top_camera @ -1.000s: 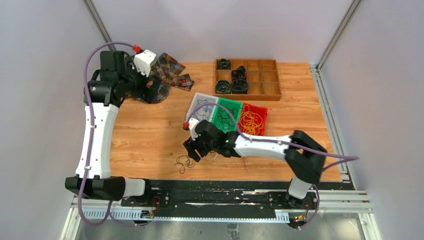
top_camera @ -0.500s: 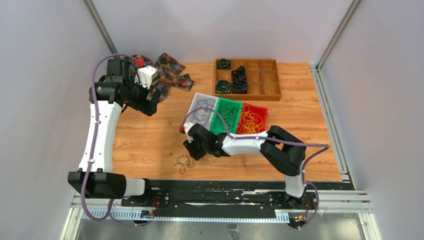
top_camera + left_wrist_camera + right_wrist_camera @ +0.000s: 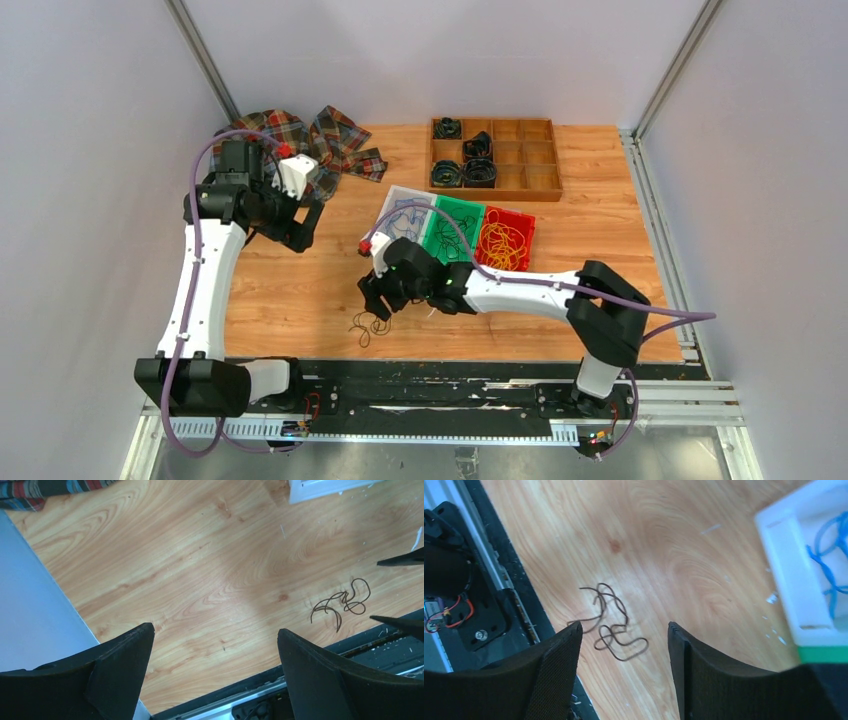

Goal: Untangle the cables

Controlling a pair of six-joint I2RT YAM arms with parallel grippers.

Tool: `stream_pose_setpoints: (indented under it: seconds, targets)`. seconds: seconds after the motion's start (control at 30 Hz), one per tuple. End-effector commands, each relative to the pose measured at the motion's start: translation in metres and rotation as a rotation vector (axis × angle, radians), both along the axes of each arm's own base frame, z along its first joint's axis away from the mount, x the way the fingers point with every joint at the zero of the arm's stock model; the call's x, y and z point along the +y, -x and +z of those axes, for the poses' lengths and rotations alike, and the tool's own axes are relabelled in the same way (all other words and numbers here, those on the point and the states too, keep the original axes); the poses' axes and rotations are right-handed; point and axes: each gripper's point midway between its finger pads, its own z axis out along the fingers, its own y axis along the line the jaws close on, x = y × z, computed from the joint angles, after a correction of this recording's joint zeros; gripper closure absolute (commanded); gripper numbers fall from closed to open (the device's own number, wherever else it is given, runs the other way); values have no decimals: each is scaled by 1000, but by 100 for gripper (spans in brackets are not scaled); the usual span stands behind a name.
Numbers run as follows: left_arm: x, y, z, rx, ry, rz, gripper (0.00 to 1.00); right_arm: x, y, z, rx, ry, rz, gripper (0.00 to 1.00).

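Note:
The looped end of the dark cable (image 3: 380,327) (image 3: 616,636) still lies on the table below my right gripper's open fingers, so next I need to move that gripper down and slightly back onto it.
A small clump of thin dark cables (image 3: 368,325) lies loose on the wooden table near its front edge. It also shows in the left wrist view (image 3: 342,605) and the right wrist view (image 3: 611,620). My right gripper (image 3: 376,300) is open and empty, hovering just above and behind the clump, whose loops lie between and beyond its tips (image 3: 624,627). My left gripper (image 3: 300,228) is open and empty (image 3: 215,632), raised over the table's left part, well apart from the clump. Only dark strands show in the clump.
A white bin (image 3: 398,205) with blue cables, a green bin (image 3: 452,205) with dark ones and a red bin (image 3: 525,222) with yellow-orange ones stand mid-table. A wooden compartment tray (image 3: 535,155) with black coils is behind. A plaid cloth (image 3: 335,135) lies back left. A black rail (image 3: 450,372) runs along the front edge.
My left gripper has moved down and toward the table's middle, away from the plaid cloth. My right gripper has shifted slightly left over the clump. The cables have not moved.

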Motion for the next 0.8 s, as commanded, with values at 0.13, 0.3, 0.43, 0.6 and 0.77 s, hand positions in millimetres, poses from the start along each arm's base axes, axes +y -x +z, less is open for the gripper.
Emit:
stream_pose_setpoints:
  seconds: [0.13, 0.3, 0.43, 0.6, 0.77]
  targets:
    - [13, -1, 2, -58, -65, -12, 2, 28, 23, -48, 47, 118, 107, 41]
    - [21, 7, -1, -56, -121, -28, 2, 31, 24, -62, 52, 142, 126, 51]
    - [23, 6, 4, -71, -133, -18, 2, 34, 19, -58, 31, 141, 123, 72]
    - [17, 5, 8, -83, -94, -18, 2, 34, 7, -15, -11, 80, 99, 99]
    - [22, 8, 1, -65, -123, -19, 2, 10, -18, 31, -46, 21, 19, 99]
